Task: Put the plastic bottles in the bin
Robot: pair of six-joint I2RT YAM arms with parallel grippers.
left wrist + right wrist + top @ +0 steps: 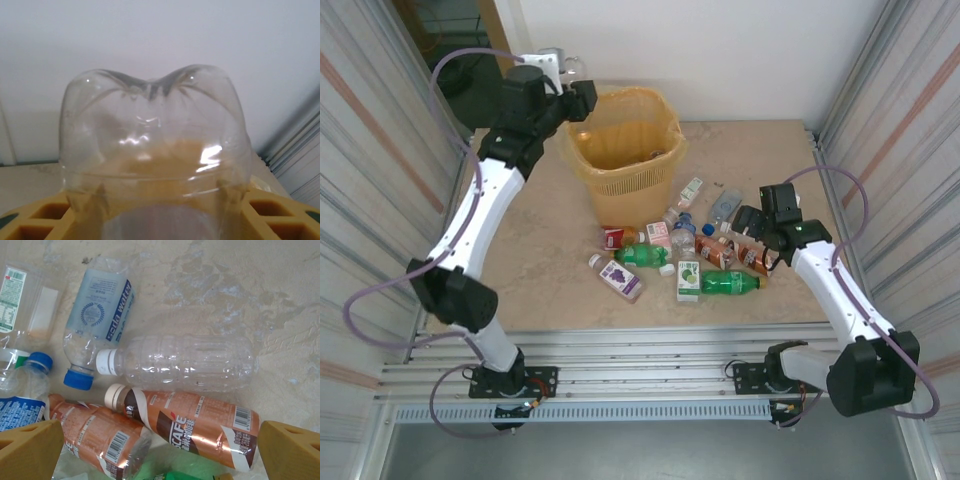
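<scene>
The clear bottle still hangs past the bin's rim, so the left gripper needs to swing over the bin's opening (623,128) beside and below it and then let the bottle go.
My left gripper (582,103) hangs at the back-left rim of the orange-yellow bin (625,185). In the left wrist view it (160,212) is shut on a clear plastic bottle (155,135), whose base points up towards the camera. Several more plastic bottles lie on the table in front of the bin, among them a green one (728,283) and a purple-labelled one (618,277). My right gripper (748,232) hovers open over the right side of this pile. Between its fingers (30,450) lies a brown coffee bottle (200,427), with a clear white-capped bottle (185,362) just beyond.
A blue-capped water bottle (97,315) and a second brown-labelled bottle (95,440) lie left of the coffee bottle. Metal-sided walls (370,150) close in the table on both sides, and a white wall stands behind the bin. Bare tabletop (540,250) lies left of the pile.
</scene>
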